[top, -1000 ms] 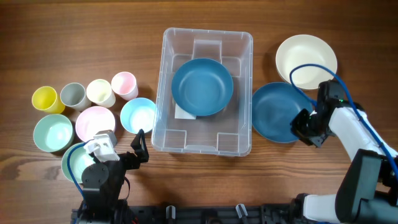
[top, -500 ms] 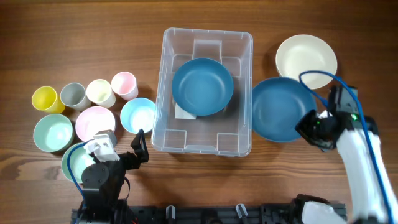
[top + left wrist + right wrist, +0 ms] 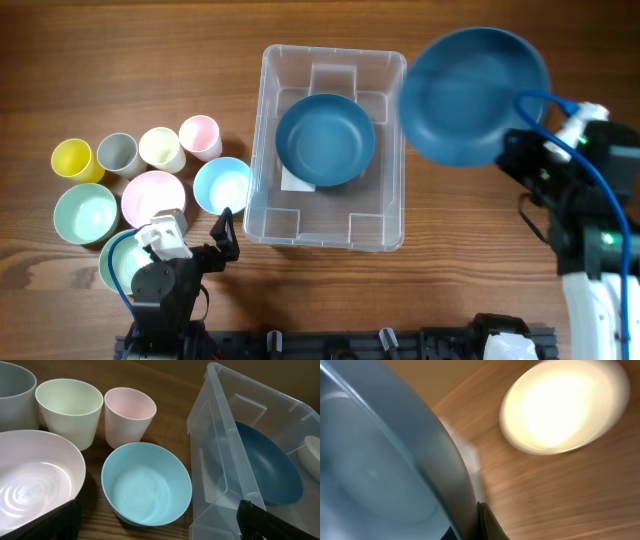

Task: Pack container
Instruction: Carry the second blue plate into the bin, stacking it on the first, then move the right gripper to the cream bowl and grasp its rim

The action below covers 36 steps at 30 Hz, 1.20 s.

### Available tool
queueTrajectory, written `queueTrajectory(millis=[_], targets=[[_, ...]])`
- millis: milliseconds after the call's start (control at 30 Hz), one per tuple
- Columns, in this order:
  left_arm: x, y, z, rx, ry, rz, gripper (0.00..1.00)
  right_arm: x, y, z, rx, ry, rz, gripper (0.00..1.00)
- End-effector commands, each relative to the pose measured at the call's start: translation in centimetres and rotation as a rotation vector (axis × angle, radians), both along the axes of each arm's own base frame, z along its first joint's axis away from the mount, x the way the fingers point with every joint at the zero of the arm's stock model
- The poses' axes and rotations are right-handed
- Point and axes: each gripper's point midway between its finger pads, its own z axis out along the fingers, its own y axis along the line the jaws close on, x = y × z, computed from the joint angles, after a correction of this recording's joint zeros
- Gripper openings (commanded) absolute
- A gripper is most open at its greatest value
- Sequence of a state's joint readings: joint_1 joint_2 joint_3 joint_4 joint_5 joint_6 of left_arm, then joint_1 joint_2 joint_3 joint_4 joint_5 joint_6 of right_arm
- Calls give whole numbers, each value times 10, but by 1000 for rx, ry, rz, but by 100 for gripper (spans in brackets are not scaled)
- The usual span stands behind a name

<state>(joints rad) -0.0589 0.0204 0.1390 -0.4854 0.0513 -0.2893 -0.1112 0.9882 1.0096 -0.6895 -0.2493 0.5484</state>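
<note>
The dark blue bowl (image 3: 326, 140) is empty and sits below my right gripper, to its left in the overhead view, so I need to carry the plate over, lower it into the bowl and let go.
The clear plastic container (image 3: 268, 120) stands at the table's middle with a dark blue bowl (image 3: 325, 138) inside; both also show in the left wrist view, container (image 3: 220, 455) and bowl (image 3: 272, 472). My right gripper (image 3: 520, 152) is shut on the rim of a dark blue plate (image 3: 472, 95) and holds it high above the table, right of the container. The plate fills the left part of the right wrist view (image 3: 375, 470), with my finger (image 3: 487, 522) against its rim. My left gripper (image 3: 190, 240) is open and empty near the front left, by a light blue bowl (image 3: 146, 482).
Yellow, grey, cream (image 3: 67, 407) and pink (image 3: 129, 415) cups and mint, pink (image 3: 30, 480) and light blue bowls stand left of the container. A cream plate (image 3: 560, 405) lies on the table under the lifted plate, hidden from overhead.
My right gripper has lifted the dark blue plate off the table and raised it high, moving back and up. The plate now covers the cream plate from overhead. The left arm has not moved.
</note>
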Motion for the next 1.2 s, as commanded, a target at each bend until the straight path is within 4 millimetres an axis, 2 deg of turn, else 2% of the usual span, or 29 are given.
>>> queueTrajectory(millis=[0, 133, 267, 367, 467, 567, 633, 733, 800, 833, 900, 1000, 1067, 1133, 1167], targets=[[0, -3, 1, 14, -8, -23, 100, 22, 74, -20, 63, 53, 258, 4], [0, -3, 1, 15, -8, -23, 100, 47, 117, -59, -48, 161, 323, 4], [0, -3, 1, 15, -8, -23, 100, 75, 159, -86, -138, 221, 429, 4], [0, -3, 1, 15, -8, -23, 100, 91, 180, -106, -172, 262, 474, 4], [0, -3, 1, 15, -8, -23, 100, 101, 187, -123, -200, 293, 485, 5], [0, -3, 1, 15, -8, -23, 100, 99, 186, -132, -210, 322, 493, 22], [0, -3, 1, 14, -8, -23, 100, 95, 185, -127, -208, 322, 498, 29], [0, -3, 1, 15, -8, -23, 100, 92, 180, -103, -206, 279, 491, 39], [0, -3, 1, 15, -8, -23, 100, 90, 171, -79, -214, 225, 485, 43], [0, -3, 1, 15, -8, -23, 100, 89, 160, -64, -223, 198, 452, 47], [0, -3, 1, 15, -8, -23, 100, 89, 131, -40, -249, 158, 364, 52], [0, -3, 1, 15, -8, -23, 100, 85, 78, -16, -257, 144, 206, 58], [0, -3, 1, 15, -8, -23, 100, 83, 42, -13, -257, 164, 116, 60], [0, -3, 1, 15, -8, -23, 100, 78, 0, -18, -236, 216, 0, 62], [0, -3, 1, 15, -8, -23, 100, 76, -14, -23, -227, 241, -39, 63]])
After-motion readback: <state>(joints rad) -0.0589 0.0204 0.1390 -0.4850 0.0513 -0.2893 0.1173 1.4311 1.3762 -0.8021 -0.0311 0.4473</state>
